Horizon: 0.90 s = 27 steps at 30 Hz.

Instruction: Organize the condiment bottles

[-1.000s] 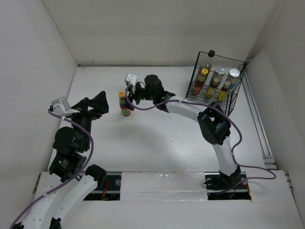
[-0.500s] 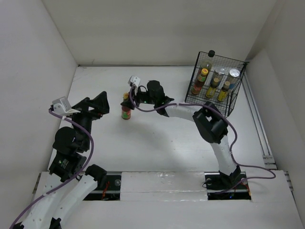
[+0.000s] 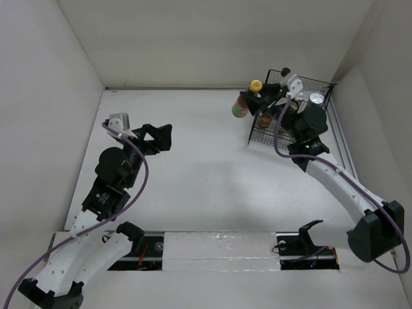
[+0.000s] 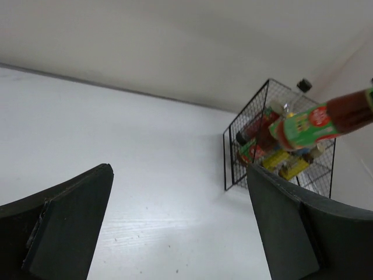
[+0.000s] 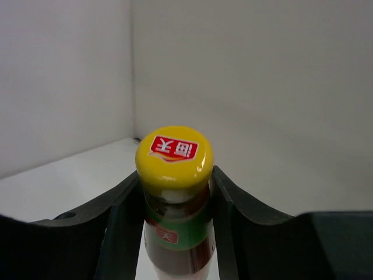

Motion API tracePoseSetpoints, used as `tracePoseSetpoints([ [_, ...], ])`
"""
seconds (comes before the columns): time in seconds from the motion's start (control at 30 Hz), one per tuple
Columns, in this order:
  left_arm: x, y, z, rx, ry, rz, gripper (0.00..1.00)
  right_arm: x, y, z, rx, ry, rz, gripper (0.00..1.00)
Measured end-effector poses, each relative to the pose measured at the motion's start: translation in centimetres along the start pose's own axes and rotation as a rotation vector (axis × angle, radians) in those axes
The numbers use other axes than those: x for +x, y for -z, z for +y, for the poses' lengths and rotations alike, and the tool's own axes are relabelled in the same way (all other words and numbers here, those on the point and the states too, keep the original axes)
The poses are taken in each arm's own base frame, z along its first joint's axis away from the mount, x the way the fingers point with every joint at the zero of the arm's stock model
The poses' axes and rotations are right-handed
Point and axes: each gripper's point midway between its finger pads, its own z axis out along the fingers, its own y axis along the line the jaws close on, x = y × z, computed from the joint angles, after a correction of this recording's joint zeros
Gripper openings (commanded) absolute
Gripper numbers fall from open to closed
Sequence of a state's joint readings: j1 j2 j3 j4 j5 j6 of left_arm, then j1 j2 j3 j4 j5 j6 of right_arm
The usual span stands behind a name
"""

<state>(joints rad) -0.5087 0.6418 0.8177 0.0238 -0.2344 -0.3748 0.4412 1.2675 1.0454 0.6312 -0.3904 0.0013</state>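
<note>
The bare mesh is showing in the basket's near corner [image 3: 260, 135], so I next need to move my right gripper down and to the right in the top view and let go of the bottle there.
A red-sauce condiment bottle [image 3: 242, 106] with a yellow cap [image 3: 255, 85] hangs tilted in the air at the upper left corner of the black wire basket [image 3: 312, 82]. My right gripper [image 3: 256, 98] is shut on its neck; in the right wrist view the cap [image 5: 175, 153] sits just above the fingers [image 5: 119, 216]. More bottles stand inside the basket, among them a silver-lidded shaker [image 3: 316, 98] and a red one [image 3: 264, 120]; my arm hides others. My left gripper [image 3: 161, 137] stands open over bare table at the left, holding nothing. Its wrist view shows the held bottle [image 4: 309, 124] before the basket [image 4: 225, 160].
White walls close in the table on the left, back and right. The basket stands in the far right corner beside the right wall. A rail [image 3: 353, 174] runs along the table's right edge.
My right gripper closed on the red-sauce bottle at mid-table, lifted it and carried it right to the basket. The left arm reached further forward and to the right.
</note>
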Motion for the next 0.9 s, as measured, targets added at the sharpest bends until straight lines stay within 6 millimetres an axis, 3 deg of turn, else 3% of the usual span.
tracePoseSetpoints([
  [0.07,1.1,-0.5,-0.4,0.022,-0.010,0.042,0.96,-0.7,1.9,-2.2,0.087,0.037,0.004,0.20],
  [0.13,2.3,-1.0,-0.6,0.037,-0.019,0.087,0.96,0.0,3.4,-4.0,0.148,0.052,0.039,0.20],
  [0.4,4.0,-1.7,-1.3,0.075,-0.030,0.152,0.99,7.5,8.1,-10.4,0.328,0.021,0.276,0.19],
  [0.67,3.8,-1.7,-1.7,0.092,-0.035,0.155,1.00,13.3,9.5,-13.7,0.384,-0.022,0.386,0.18],
  [0.9,3.8,-1.7,-1.6,0.091,-0.036,0.155,1.00,14.5,8.8,-14.6,0.386,-0.025,0.364,0.18],
])
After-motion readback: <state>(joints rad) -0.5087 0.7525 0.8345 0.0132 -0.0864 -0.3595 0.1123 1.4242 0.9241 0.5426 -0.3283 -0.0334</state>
